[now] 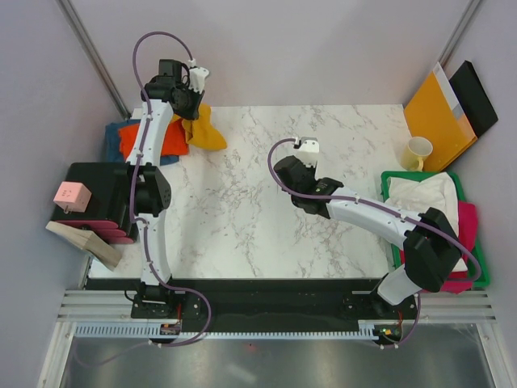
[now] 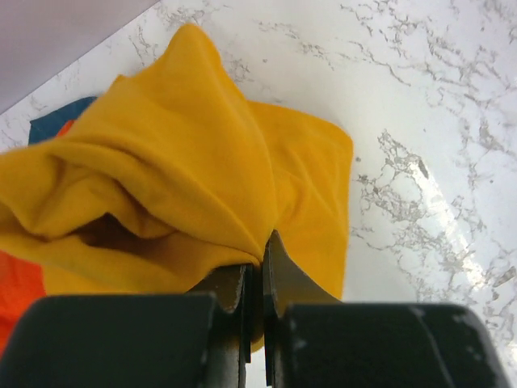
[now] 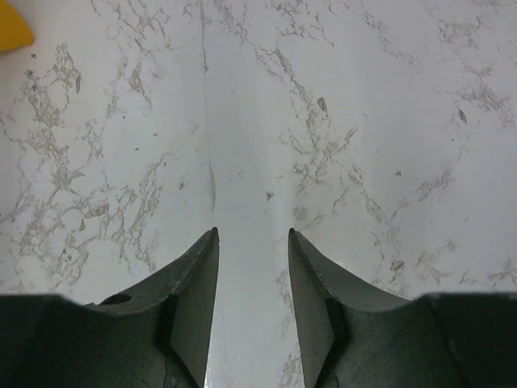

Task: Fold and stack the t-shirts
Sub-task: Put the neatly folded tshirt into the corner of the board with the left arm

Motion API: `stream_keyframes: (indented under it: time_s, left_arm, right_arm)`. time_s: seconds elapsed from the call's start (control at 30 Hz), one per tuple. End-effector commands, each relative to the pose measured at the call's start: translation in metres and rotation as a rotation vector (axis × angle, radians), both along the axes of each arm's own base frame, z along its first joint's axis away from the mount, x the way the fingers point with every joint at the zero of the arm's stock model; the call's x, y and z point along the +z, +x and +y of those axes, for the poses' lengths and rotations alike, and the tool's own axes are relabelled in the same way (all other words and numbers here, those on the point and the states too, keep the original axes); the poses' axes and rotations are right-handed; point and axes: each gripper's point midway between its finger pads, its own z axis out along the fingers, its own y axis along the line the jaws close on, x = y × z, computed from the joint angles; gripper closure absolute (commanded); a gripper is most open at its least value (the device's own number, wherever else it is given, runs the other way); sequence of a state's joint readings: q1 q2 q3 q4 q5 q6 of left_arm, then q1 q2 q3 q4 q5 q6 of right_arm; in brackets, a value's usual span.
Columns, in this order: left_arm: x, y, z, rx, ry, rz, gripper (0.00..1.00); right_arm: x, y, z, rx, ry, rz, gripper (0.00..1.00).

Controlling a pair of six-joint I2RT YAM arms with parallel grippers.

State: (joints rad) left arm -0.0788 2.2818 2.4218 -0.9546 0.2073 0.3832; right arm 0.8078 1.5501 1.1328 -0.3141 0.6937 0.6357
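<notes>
The mustard-yellow t-shirt goes over the orange t-shirt point(image 2: 18, 291) next, which is below and to its left in the top view. My left gripper will carry it there, then lower and release it.
My left gripper point(image 1: 191, 113) is shut on the mustard-yellow t-shirt point(image 1: 206, 131), pinching a fold of it at the table's back left; in the left wrist view the shirt point(image 2: 178, 170) bunches above the closed gripper point(image 2: 257, 246). An orange t-shirt point(image 1: 141, 139) and a teal-blue one point(image 1: 111, 136) lie behind it at the left edge. A white t-shirt point(image 1: 424, 198) and a magenta one point(image 1: 467, 222) lie in the green tray point(image 1: 404, 175) at the right. My right gripper point(image 1: 300, 158) is open and empty over bare marble point(image 3: 252, 234).
A yellow mug point(image 1: 417, 152), an orange-brown envelope point(image 1: 436, 113) and a black folder point(image 1: 478, 95) stand at the back right. A black box point(image 1: 93, 194) with a pink block point(image 1: 71, 196), and a wooden block point(image 1: 85, 242), sit at the left edge.
</notes>
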Motion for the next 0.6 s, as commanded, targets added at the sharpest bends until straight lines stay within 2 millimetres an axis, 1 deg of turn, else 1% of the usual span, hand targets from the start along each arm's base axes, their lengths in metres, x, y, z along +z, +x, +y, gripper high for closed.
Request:
stream_keyframes:
  time_s: [0.0, 0.1, 0.23, 0.43, 0.47, 0.5, 0.53, 0.57]
  left_arm:
    - [0.012, 0.003, 0.005, -0.118, 0.145, -0.067, 0.98]
    - [0.02, 0.009, 0.012, -0.144, 0.211, -0.106, 0.98]
    - [0.021, 0.013, 0.021, -0.208, 0.306, -0.133, 0.98]
    - [0.043, 0.02, 0.024, -0.298, 0.403, -0.23, 0.98]
    - [0.044, 0.02, 0.024, -0.313, 0.412, -0.24, 0.98]
    - [0.039, 0.019, 0.025, -0.338, 0.413, -0.236, 0.98]
    - [0.046, 0.021, 0.026, -0.358, 0.433, -0.268, 0.98]
    - [0.043, 0.021, 0.027, -0.366, 0.442, -0.268, 0.98]
  right_arm:
    - [0.007, 0.006, 0.009, -0.003, 0.057, -0.034, 0.53]
    - [0.003, 0.007, 0.012, 0.002, 0.061, -0.028, 0.53]
    - [-0.002, 0.006, 0.013, 0.003, 0.065, -0.02, 0.53]
    - [-0.011, 0.003, 0.011, -0.009, 0.071, -0.008, 0.53]
    - [-0.012, 0.003, 0.011, -0.009, 0.073, -0.005, 0.53]
    - [-0.013, 0.002, 0.01, -0.009, 0.071, -0.005, 0.53]
    - [-0.013, 0.002, 0.01, -0.013, 0.072, -0.005, 0.53]
    - [-0.014, 0.002, 0.009, -0.013, 0.073, -0.003, 0.53]
